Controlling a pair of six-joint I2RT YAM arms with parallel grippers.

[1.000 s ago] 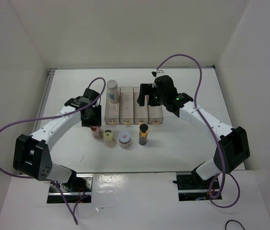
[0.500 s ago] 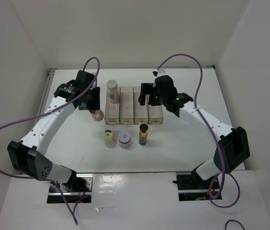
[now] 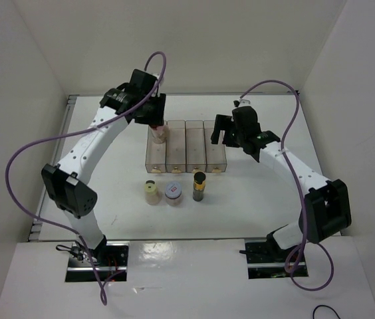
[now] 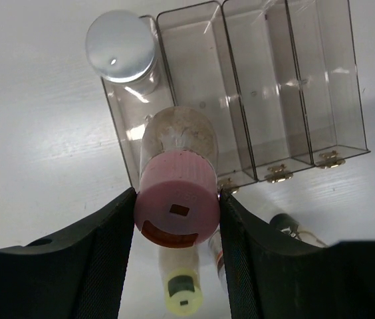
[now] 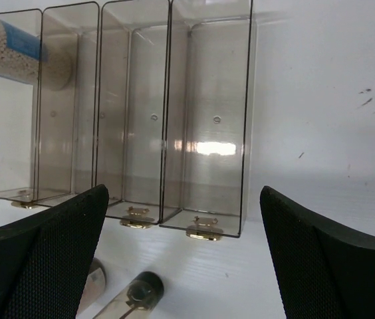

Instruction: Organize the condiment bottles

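Next, my left gripper first shifts over the empty compartment [image 3: 175,147] beside the grey-capped bottle, then lowers the pink-capped bottle into it.
My left gripper [image 3: 154,121] is shut on the pink-capped bottle [image 3: 159,131], held by its cap [image 4: 176,196] above the left end of the clear rack [image 3: 195,145]. The tall white bottle with the grey cap [image 4: 121,46] stands in the rack's leftmost compartment; it also shows in the right wrist view [image 5: 21,50]. The yellow-capped bottle [image 3: 151,191], the red-rimmed jar [image 3: 173,193] and the slim dark bottle [image 3: 199,186] stand in a row in front of the rack. My right gripper [image 3: 221,131] is open and empty over the rack's right end [image 5: 207,100].
The rack's three right compartments [image 4: 294,80] hold nothing. White walls close in the table at the back and both sides. Bare table lies left and right of the rack.
My left gripper lifted the pink-capped bottle out of the front row and carried it back to above the rack's left end. My right gripper shifted a little to the right.
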